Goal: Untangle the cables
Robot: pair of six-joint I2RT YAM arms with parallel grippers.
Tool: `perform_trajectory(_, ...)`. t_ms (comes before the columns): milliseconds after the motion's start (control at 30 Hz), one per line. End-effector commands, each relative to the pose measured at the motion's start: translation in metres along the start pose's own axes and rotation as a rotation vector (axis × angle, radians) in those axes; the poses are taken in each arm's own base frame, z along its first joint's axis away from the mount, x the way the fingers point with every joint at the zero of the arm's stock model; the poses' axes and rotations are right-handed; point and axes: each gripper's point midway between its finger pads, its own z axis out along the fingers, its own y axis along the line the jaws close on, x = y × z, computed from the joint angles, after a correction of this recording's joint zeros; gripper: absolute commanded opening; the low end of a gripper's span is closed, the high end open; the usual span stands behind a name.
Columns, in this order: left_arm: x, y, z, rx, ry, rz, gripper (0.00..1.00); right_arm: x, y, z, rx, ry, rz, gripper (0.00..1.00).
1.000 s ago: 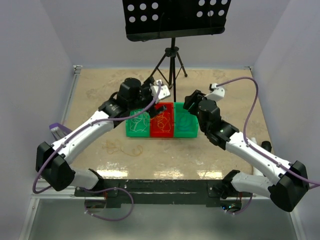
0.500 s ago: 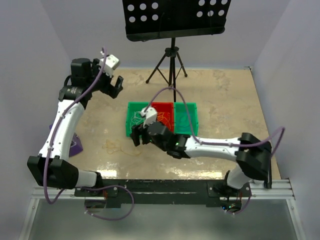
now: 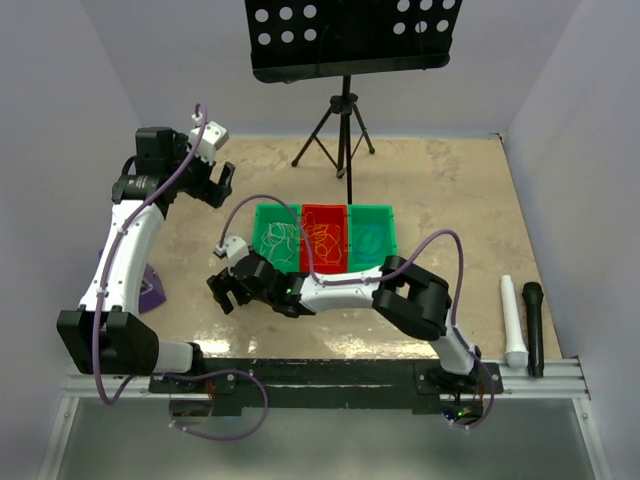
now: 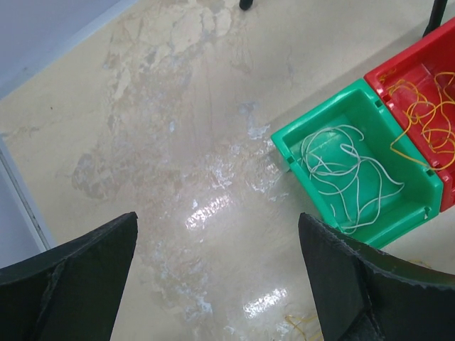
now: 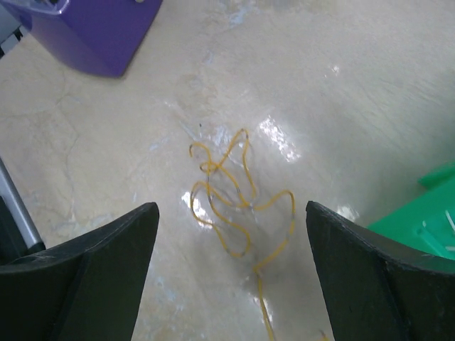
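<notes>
The robot's right gripper should next go down to the loops of the yellow cable and close.
Three bins stand in a row: a green bin (image 3: 262,262) with a whitish cable (image 4: 348,181), a red bin (image 3: 325,262) with an orange cable (image 4: 423,114), and a second green bin (image 3: 388,262) with a faint pale strand. A loose yellow cable (image 5: 234,206) lies on the table to the left front of the bins. My right gripper (image 3: 225,290) hangs open just above it, with the cable between the fingers in the right wrist view (image 5: 231,213); it holds nothing. My left gripper (image 3: 215,180) is open and empty, high at the far left (image 4: 217,234).
A purple block (image 3: 150,290) (image 5: 92,28) sits at the left edge, close to the right gripper. A black tripod (image 3: 345,135) stands behind the bins. A white cylinder (image 3: 513,320) and a black one (image 3: 533,325) lie at the right front.
The left arm swung from the bins out to the far left. The right arm swept from right of the bins across to the left front, over the yellow cable.
</notes>
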Motion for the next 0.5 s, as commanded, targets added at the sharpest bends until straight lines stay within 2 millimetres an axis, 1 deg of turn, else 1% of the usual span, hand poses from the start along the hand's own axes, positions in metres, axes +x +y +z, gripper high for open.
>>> perform_trajectory(0,-0.001,0.009,-0.008,-0.053,-0.031,0.045,1.00,-0.030,0.016,0.016,-0.042,-0.058,-0.007,0.89)
perform_trajectory(100,-0.005,0.014,-0.010,-0.079,-0.044,0.062,1.00,-0.019,0.016,0.028,-0.039,-0.031,-0.008,0.88)
perform_trajectory(233,-0.007,0.012,-0.007,-0.060,-0.052,0.050,1.00,-0.004,0.012,0.038,-0.024,0.012,-0.018,0.86)
perform_trajectory(267,-0.004,0.020,-0.008,-0.076,-0.046,0.028,1.00,0.002,0.010,0.040,-0.014,0.027,-0.021,0.85)
perform_trajectory(367,0.001,0.021,-0.002,-0.071,-0.034,-0.017,1.00,0.012,0.000,0.043,0.036,0.059,-0.032,0.81)
perform_trajectory(467,0.006,0.022,0.001,-0.071,-0.022,-0.052,0.99,0.013,-0.001,0.043,0.038,0.065,-0.030,0.75)
